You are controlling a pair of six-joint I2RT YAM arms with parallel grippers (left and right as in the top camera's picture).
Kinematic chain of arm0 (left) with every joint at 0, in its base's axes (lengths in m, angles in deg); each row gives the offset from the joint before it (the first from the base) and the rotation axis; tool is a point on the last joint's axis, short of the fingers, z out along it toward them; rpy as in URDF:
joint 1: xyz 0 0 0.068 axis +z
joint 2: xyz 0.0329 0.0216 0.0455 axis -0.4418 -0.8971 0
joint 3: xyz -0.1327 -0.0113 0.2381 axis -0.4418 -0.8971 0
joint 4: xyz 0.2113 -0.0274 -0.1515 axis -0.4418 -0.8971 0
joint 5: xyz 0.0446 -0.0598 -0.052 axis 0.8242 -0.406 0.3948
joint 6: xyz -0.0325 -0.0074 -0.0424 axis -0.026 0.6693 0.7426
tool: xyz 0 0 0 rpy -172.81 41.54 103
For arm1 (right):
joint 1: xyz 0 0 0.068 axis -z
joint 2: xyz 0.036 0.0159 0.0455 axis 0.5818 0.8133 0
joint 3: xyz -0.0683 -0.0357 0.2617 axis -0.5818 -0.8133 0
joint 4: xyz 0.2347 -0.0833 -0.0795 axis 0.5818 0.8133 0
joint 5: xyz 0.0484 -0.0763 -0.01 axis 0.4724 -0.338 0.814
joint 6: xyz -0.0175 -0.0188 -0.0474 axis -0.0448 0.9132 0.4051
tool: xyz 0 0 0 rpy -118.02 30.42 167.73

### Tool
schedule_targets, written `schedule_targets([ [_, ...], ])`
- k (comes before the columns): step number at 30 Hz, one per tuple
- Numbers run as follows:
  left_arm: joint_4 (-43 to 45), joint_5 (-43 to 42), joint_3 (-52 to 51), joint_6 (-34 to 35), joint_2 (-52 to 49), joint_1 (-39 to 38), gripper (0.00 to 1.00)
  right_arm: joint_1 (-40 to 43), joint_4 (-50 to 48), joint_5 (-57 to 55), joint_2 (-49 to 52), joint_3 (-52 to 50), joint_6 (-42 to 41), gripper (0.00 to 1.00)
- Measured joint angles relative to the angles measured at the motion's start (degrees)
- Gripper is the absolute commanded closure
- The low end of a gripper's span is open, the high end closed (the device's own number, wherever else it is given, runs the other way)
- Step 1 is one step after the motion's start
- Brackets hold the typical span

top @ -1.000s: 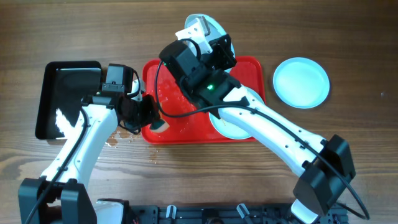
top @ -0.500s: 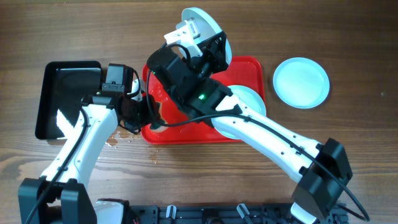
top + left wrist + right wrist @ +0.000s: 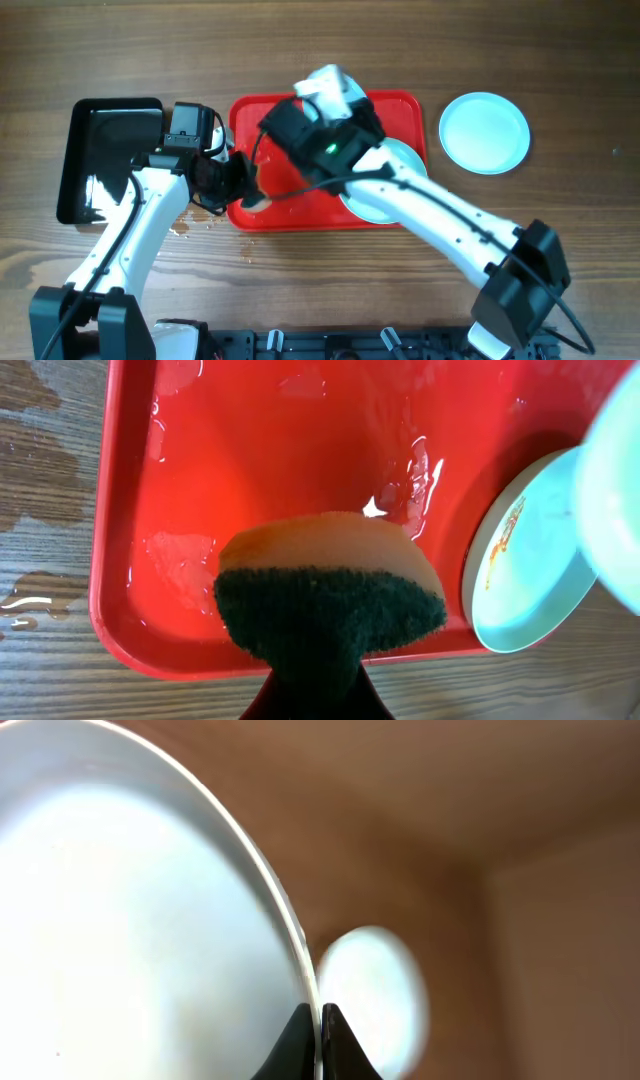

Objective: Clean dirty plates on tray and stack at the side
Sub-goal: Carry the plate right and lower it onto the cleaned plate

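Note:
My right gripper holds its pale plate and needs to swing over to the third plate, turn the pale plate flat and lower it on top. The third plate is beside the tray as the base of the stack.
The red tray (image 3: pixel 250 120) lies mid-table, wet inside; it also shows in the left wrist view (image 3: pixel 250 460). My left gripper (image 3: pixel 315 690) is shut on a yellow-and-green sponge (image 3: pixel 330 595), held over the tray's front left corner (image 3: pixel 252 196). My right gripper (image 3: pixel 318 1020) is shut on the rim of a pale plate (image 3: pixel 130 920), held on edge above the tray; my wrist (image 3: pixel 335 100) mostly hides it from overhead. A second plate (image 3: pixel 520 580) with an orange smear lies on the tray's front right, partly under my right arm (image 3: pixel 405 160). A third plate (image 3: pixel 485 132) lies on the table right of the tray.
A black tray (image 3: pixel 110 150) with some water in it lies left of the red tray. Water puddles (image 3: pixel 195 222) sit on the wood by the red tray's front left corner. My right arm crosses the tray's front right.
My right gripper has carried the held plate from behind the tray's far edge forward over the tray and turned it edge-on. The left arm and sponge have not moved.

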Motion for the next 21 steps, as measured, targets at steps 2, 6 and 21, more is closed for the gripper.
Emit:
schedule_targets([
  [2, 0.0, -0.02, -0.02, -0.02, 0.0, 0.0, 0.96, 3.28, -0.85, 6.56, -0.35, 0.0, -4.09, 0.96],
  [6, 0.02, 0.0, -0.02, -0.02, 0.0, 0.0, 0.96, 10.82, -2.32, 20.7, -4.17, 0.0, -8.15, 0.96],
  [21, 0.9, 0.0, -1.03, -0.02, 0.0, 0.0, 0.96, 47.98, 3.8, 57.94, -11.43, -0.55, -8.31, 0.96],
])
